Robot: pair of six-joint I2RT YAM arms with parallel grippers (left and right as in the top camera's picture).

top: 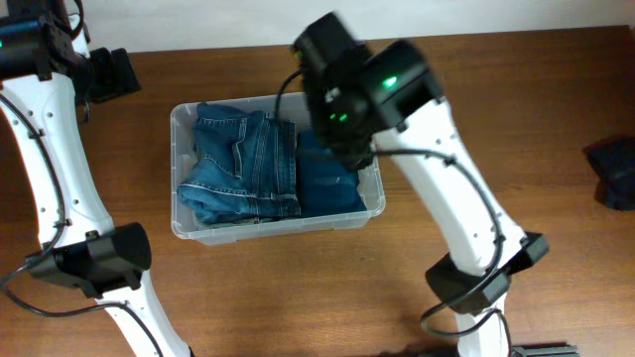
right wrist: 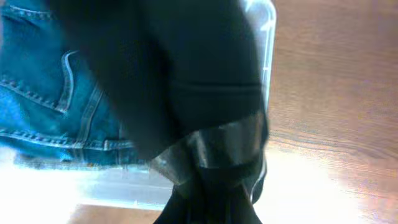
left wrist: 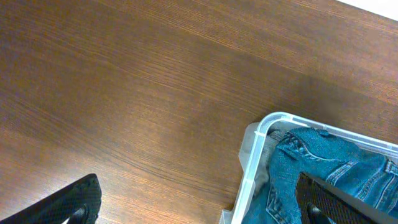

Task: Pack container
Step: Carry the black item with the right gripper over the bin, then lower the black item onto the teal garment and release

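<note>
The black garment still hangs over the container's rim. My right gripper will next bring the garment down toward the jeans, over the darker blue piece (top: 327, 185).
The clear plastic container (top: 180, 117) stands mid-table. It holds folded blue jeans (top: 243, 164) on the left and a darker blue folded piece (top: 332, 183) on the right. My right gripper (top: 344, 124) hangs over the container's right side. In the right wrist view it is shut on a black garment with a silvery band (right wrist: 205, 106), and the fingers show at the bottom edge; the jeans (right wrist: 37, 93) and the container rim (right wrist: 267, 25) lie below. My left gripper (left wrist: 205, 205) is open and empty above the table at the container's corner (left wrist: 252, 168), with the jeans (left wrist: 329, 168) inside.
A dark blue cloth (top: 615, 171) lies at the table's far right edge. The left arm's base (top: 99, 260) and the right arm's base (top: 481, 278) stand at the front. Bare wood surrounds the container.
</note>
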